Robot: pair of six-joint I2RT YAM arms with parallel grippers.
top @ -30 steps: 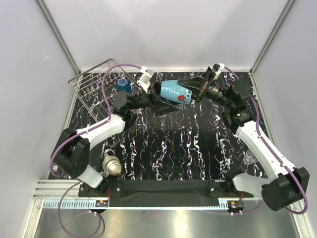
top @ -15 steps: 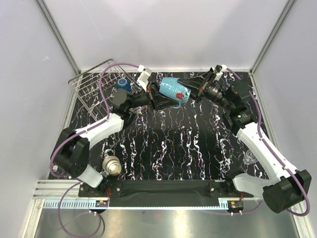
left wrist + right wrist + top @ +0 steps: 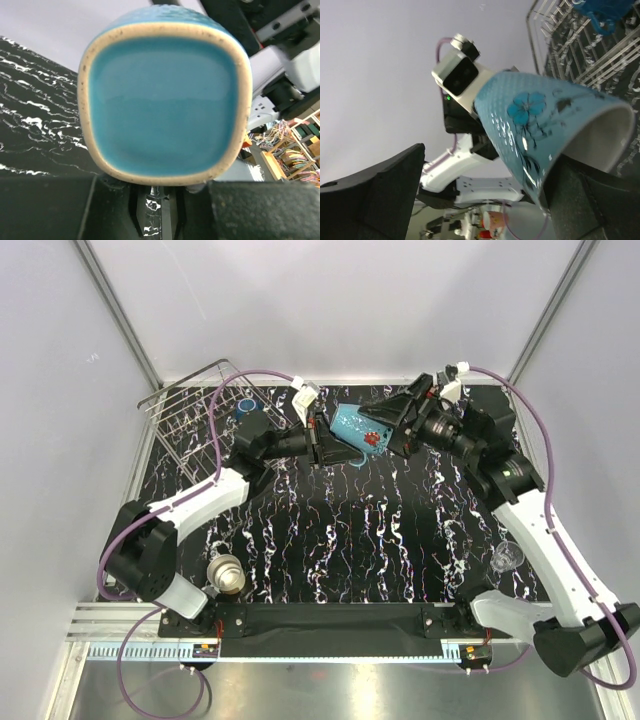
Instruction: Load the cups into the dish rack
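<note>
The wires (image 3: 272,419) beside the dark blue cup are empty. Next, my left gripper should swing over the rack (image 3: 185,420), turn the light blue cup so its opening is down, lower it onto those wires and then let it go.
The light blue cup (image 3: 356,428), with a flower on its side, hangs on its side in mid-air above the back of the table. My left gripper (image 3: 322,440) is shut on its handle. In the left wrist view the cup's teal bottom (image 3: 162,100) fills the frame above my left gripper (image 3: 160,187). My right gripper (image 3: 393,423) stands open at the cup's mouth, and its fingers straddle the cup (image 3: 545,125) widely in the right wrist view. The dark blue cup (image 3: 245,407) sits in the wire dish rack (image 3: 185,420) at the back left.
A beige-silvery cup (image 3: 226,574) stands near the left arm's base. A clear glass cup (image 3: 507,556) stands by the right arm's lower link. The right wrist view shows the dish rack (image 3: 580,47), with the dark blue cup (image 3: 602,12) in it, beyond the held cup.
My left gripper has closed on the light blue cup's handle. My right gripper, which gripped its mouth end, has opened wide and let go. The right arm has lowered a little.
</note>
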